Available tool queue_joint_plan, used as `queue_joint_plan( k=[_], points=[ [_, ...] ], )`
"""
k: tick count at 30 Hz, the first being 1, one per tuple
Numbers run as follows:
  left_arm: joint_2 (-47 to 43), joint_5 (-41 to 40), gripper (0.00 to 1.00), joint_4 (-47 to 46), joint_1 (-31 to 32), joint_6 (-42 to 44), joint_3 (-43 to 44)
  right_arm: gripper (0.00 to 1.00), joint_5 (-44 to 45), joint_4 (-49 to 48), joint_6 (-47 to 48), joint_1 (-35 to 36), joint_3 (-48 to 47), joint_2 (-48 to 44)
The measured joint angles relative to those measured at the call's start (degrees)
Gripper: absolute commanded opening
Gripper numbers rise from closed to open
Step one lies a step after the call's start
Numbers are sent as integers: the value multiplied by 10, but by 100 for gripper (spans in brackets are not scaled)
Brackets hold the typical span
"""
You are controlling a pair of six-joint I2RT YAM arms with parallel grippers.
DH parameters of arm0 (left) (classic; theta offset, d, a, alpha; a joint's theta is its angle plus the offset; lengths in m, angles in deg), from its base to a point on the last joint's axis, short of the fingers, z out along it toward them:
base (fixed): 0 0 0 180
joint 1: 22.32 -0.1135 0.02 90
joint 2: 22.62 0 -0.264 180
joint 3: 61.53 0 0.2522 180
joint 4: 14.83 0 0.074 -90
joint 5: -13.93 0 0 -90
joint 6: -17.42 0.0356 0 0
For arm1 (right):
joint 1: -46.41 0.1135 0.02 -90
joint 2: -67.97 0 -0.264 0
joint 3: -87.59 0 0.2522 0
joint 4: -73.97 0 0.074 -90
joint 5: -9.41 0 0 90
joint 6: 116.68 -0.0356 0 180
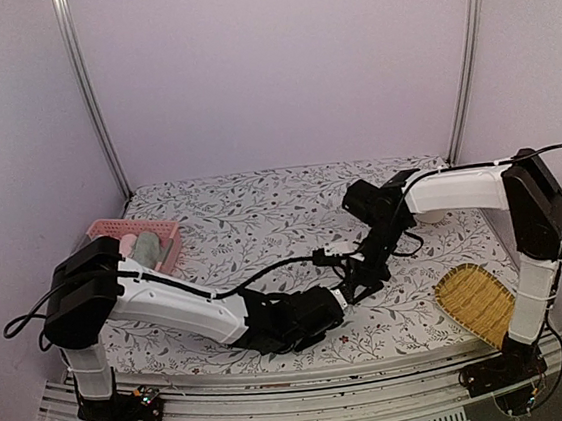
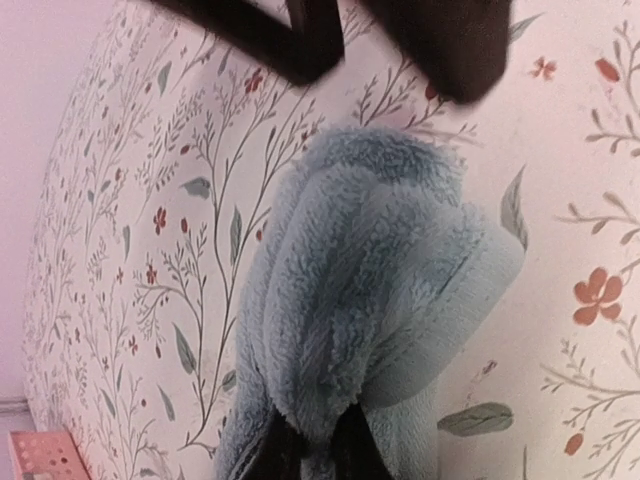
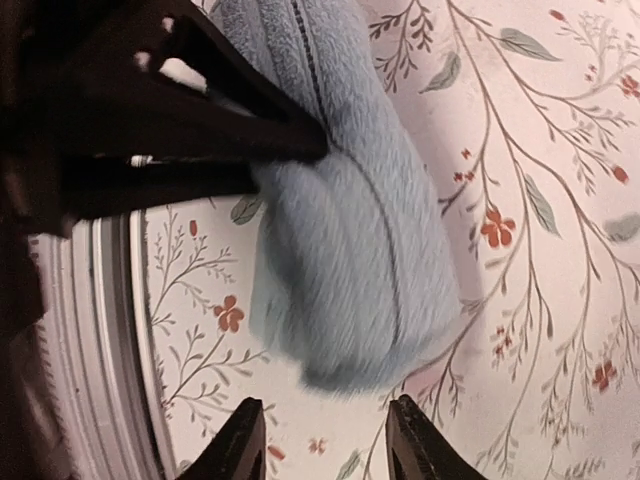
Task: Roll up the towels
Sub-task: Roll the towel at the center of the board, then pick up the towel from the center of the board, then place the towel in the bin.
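My left gripper lifts next, swings outward over the basket's open gap (image 1: 166,249) beside the grey-green towel, to the left in the top view, then lowers and releases.
A light blue towel (image 2: 370,280) lies rolled on the flowered tablecloth near the front middle. My left gripper (image 2: 310,440) is shut on the middle of the roll, its dark fingers pinching the fluffy layers. In the right wrist view the roll (image 3: 350,250) lies just beyond my right gripper (image 3: 325,405), which is open and empty, its fingertips apart and short of the roll's end. The left gripper's dark fingers (image 3: 220,130) show there across the roll's middle. In the top view both grippers meet, left (image 1: 341,302) and right (image 1: 362,282), and hide the towel.
A pink basket (image 1: 102,230) at the left holds rolled towels, one grey-green (image 1: 147,249). A woven wicker tray (image 1: 477,302) lies at the front right. The table's metal front edge (image 3: 105,330) runs close beside the roll. Enclosure walls stand on three sides.
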Motion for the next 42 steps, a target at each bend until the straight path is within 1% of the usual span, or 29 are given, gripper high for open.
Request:
queue_joint_plan(
  k=[5,8,12,14,17,18,19,26,33,38,42],
  points=[
    [-22,-8,0,24,-12,-2,-20,52,0,11,-10,-32,39,-114],
    [-36,-10,0,41,-24,-7,-29,53,-2,5,-22,-53,55,-163],
    [-59,-10,0,63,-49,-17,-44,53,-7,-21,-47,-77,82,-190],
    [-77,-12,0,77,-71,-23,-52,60,-11,-38,-54,-89,103,-197],
    [-104,-22,0,99,-109,-32,-59,63,-14,-101,-69,-116,156,-212],
    [-111,-28,0,105,-118,-35,-59,86,-12,-113,-72,-124,170,-217],
    [-118,-36,0,111,-130,-38,-59,99,-7,-126,-76,-132,186,-223],
    [-152,-92,0,151,-189,-50,-59,99,-2,-178,-92,-144,200,-234],
    [-194,-134,0,171,-252,-48,-59,99,-2,-187,-94,-144,200,-234],
    [-230,-155,0,175,-330,-41,-58,99,-3,-188,-95,-144,200,-234],
    [-234,-165,0,176,-398,-36,-50,99,-5,-191,-95,-144,200,-234]
  ],
)
